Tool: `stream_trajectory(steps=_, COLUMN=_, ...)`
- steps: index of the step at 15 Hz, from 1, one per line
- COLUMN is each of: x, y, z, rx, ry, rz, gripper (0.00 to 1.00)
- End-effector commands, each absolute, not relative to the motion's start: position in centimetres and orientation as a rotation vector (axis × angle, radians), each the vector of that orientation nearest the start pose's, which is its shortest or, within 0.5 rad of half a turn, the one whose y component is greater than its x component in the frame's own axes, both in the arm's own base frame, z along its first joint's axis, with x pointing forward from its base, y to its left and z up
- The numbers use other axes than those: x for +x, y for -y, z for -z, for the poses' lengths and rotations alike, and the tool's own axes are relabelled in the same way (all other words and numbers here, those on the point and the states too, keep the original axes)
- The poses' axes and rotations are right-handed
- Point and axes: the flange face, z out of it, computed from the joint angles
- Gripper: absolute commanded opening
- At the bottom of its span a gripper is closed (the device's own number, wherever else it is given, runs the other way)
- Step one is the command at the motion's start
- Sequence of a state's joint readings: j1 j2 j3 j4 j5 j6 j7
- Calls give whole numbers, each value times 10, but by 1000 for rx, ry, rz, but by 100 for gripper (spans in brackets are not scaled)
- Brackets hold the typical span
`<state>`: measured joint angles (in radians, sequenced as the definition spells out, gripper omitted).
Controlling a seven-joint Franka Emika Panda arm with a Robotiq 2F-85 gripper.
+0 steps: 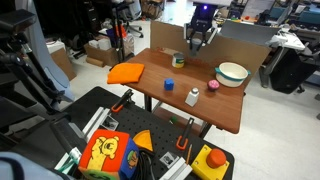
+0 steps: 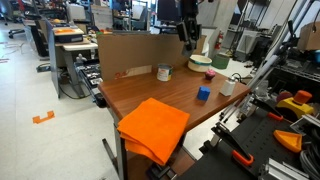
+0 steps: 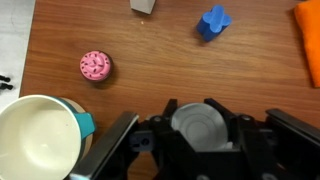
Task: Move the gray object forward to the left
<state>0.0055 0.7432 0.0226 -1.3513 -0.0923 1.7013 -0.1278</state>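
Note:
My gripper lowers the cup (image 3: 200, 127) down onto the clear patch below and releases it next, since bare wood lies there between the white bowl and the small tin.
In the wrist view the gray object (image 3: 203, 127), a small gray cylindrical cup seen from above, sits between my fingers, which press on both its sides. My gripper (image 3: 203, 130) is shut on it. In both exterior views the gripper (image 1: 198, 40) (image 2: 188, 34) hangs well above the far edge of the wooden table (image 1: 225, 108) (image 2: 130, 95). There the cup is plain to see in the fingers.
Below me lie a white bowl with a teal rim (image 3: 38, 138) (image 1: 232, 73), a small pink object (image 3: 95, 66) (image 1: 213, 86), a white bottle (image 1: 192, 96) (image 2: 227, 87), a blue block (image 3: 213, 21) (image 2: 203, 93), an orange cloth (image 1: 125, 72) (image 2: 153, 126) and a small tin (image 1: 178, 60) (image 2: 163, 72).

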Motion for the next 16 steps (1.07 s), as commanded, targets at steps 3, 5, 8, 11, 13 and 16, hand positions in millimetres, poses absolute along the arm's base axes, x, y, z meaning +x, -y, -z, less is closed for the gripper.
stream_trajectory(steps=3, x=717, y=7, z=-198, rx=-3106, ry=122, rz=-820, gripper=10)
stream_trajectory(steps=5, x=724, y=13, z=-178, rx=-3128, ry=86, rz=-835, gripper=10)
stream_trajectory(steps=8, x=728, y=16, z=-152, rx=-3144, ry=32, rz=-876, gripper=10)
stream_trajectory(steps=11, x=727, y=19, z=-133, rx=-3150, ry=-11, rz=-928, gripper=10)
stream_trajectory(steps=13, x=729, y=18, z=-136, rx=-3159, ry=-17, rz=-931, gripper=10)
stream_trajectory(steps=16, x=729, y=21, z=-139, rx=-3171, ry=-18, rz=-952, gripper=61)
